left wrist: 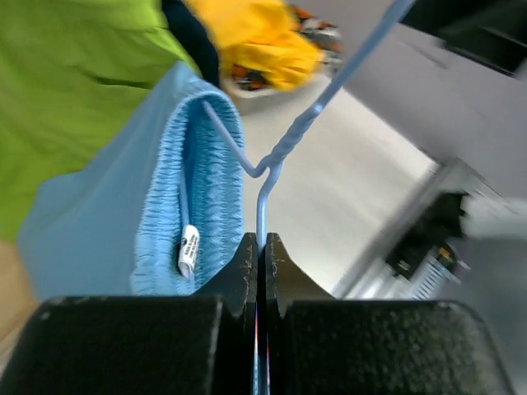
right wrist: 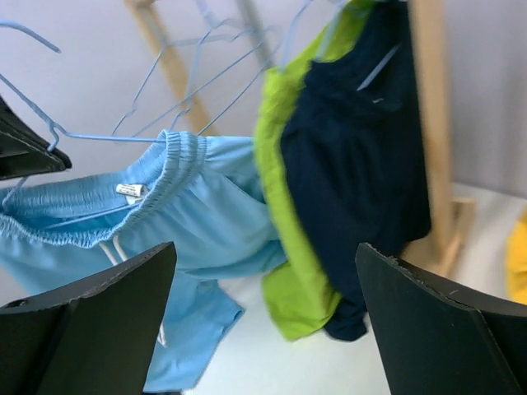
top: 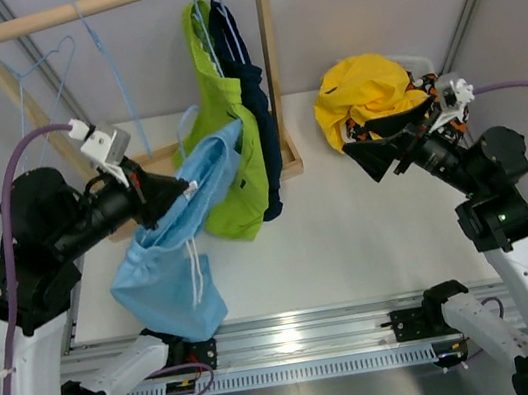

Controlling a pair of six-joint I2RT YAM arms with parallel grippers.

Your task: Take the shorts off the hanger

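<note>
My left gripper holds the hanger's wire. My right gripper should come across onto the light blue shorts' loose cloth beyond the waistband (top: 222,146) (right wrist: 188,151), to its left in the top view.
My left gripper (top: 179,185) is shut on the wire of a blue hanger (left wrist: 284,148) that carries the light blue shorts (top: 169,264). Their waistband (left wrist: 193,197) is threaded on the wire just beyond the fingertips, and the legs droop to the table. Lime green shorts (top: 233,152) and dark navy shorts (top: 246,79) hang on the wooden rack (top: 109,0). Yellow shorts (top: 368,89) lie heaped at the back right, with patterned shorts (left wrist: 317,29) beside them. My right gripper (top: 378,153) hovers open in front of that heap, holding nothing, facing the light blue shorts (right wrist: 198,214).
Empty blue hangers (top: 49,66) hang on the left part of the rack's bar. The rack's right post (top: 273,64) stands just to the right of the navy shorts. A white bin (top: 419,60) holds the yellow heap. The metal rail (top: 296,329) runs along the near edge.
</note>
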